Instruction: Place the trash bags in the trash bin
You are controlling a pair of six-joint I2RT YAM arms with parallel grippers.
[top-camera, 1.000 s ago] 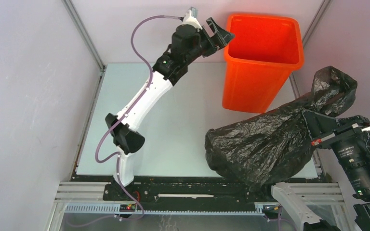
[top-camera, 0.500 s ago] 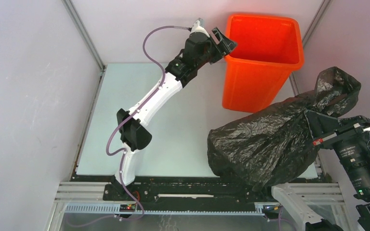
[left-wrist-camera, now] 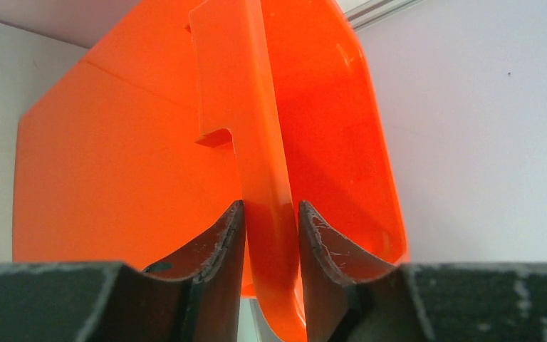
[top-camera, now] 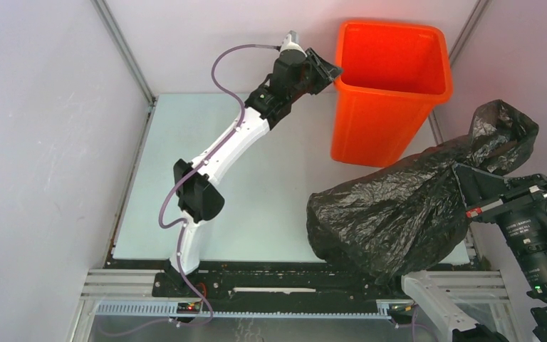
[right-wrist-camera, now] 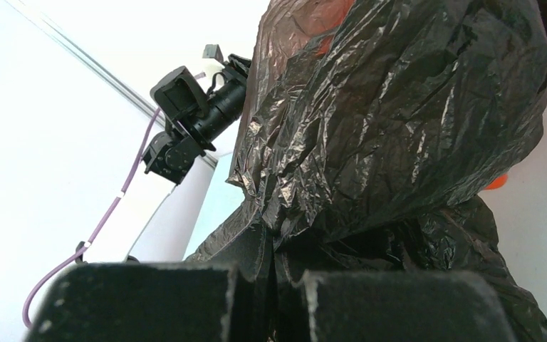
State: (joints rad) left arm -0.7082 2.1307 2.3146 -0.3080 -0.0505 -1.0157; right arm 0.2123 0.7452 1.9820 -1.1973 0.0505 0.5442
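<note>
The bin (top-camera: pixel 370 128) stands near the table's corner, so my left gripper should drag it back and left in the top view, over bare table, and release it next.
The orange trash bin (top-camera: pixel 370 128) stands at the back right of the table. My left gripper (top-camera: pixel 332 71) is at the bin's left rim. In the left wrist view its two fingers press on either side of the rim (left-wrist-camera: pixel 256 142), so the left gripper (left-wrist-camera: pixel 269 214) is shut on it. A large, wrinkled black trash bag (top-camera: pixel 392 214) lies at the front right and rises toward the right edge. My right gripper (right-wrist-camera: pixel 274 246) is shut on a fold of the trash bag (right-wrist-camera: pixel 399 107). In the top view its fingers show against the bag.
My right arm's black wrist stands off the table's right edge, beside the bag. Grey walls and metal frame posts (top-camera: pixel 124 53) enclose the table. The left arm (right-wrist-camera: pixel 192 121) shows beyond the bag in the right wrist view.
My left gripper moved right onto the bin's rim and its jaws closed on it. The bin shifted slightly right. The bag's top shifted a little with the right gripper.
</note>
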